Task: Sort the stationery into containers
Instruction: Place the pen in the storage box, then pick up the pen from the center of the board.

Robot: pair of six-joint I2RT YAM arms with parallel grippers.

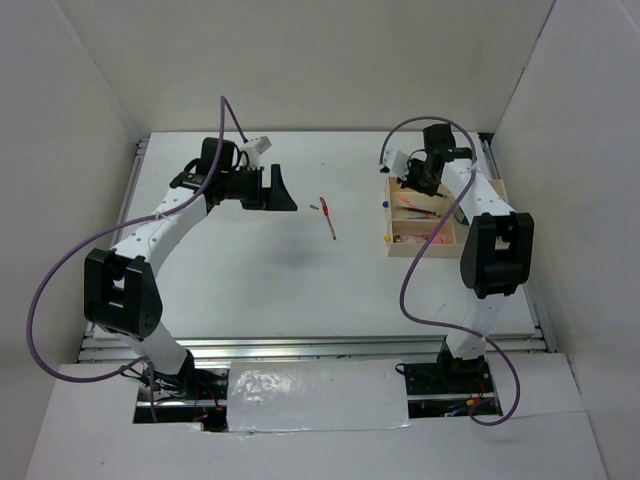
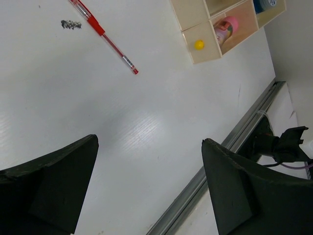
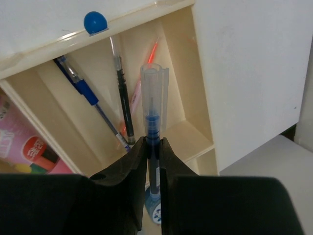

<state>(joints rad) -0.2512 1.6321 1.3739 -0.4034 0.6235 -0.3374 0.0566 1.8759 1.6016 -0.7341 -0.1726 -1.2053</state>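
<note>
My right gripper moves down toward the pen section of the tray directly below it next and releases the dark blue pen there, since other pens already lie inside.
The wooden tray (image 1: pixel 398 250) stands at the right of the table. My right gripper (image 1: pixel 415 182) hovers over it, shut on a dark blue pen with a clear cap (image 3: pixel 154 105), held above the pen compartment (image 3: pixel 183 63). That compartment holds a blue pen (image 3: pixel 85 90), a black pen (image 3: pixel 122 93) and an orange pen (image 3: pixel 152 50). A blue-and-white roll (image 3: pixel 155 211) shows below the fingers. A red pen (image 1: pixel 328 217) lies on the table mid-way between the arms; it also shows in the left wrist view (image 2: pixel 102 34). My left gripper (image 1: pixel 278 190) is open and empty, left of the red pen.
The left wrist view shows the tray's corner (image 2: pixel 205 55) with the pink cylinder (image 2: pixel 226 27) in one compartment and a small yellow ball (image 2: pixel 199 44) on its wall. A blue pin (image 3: pixel 95 22) sits on the tray's edge. White walls enclose the table; a metal rail (image 2: pixel 230 147) runs along its edge.
</note>
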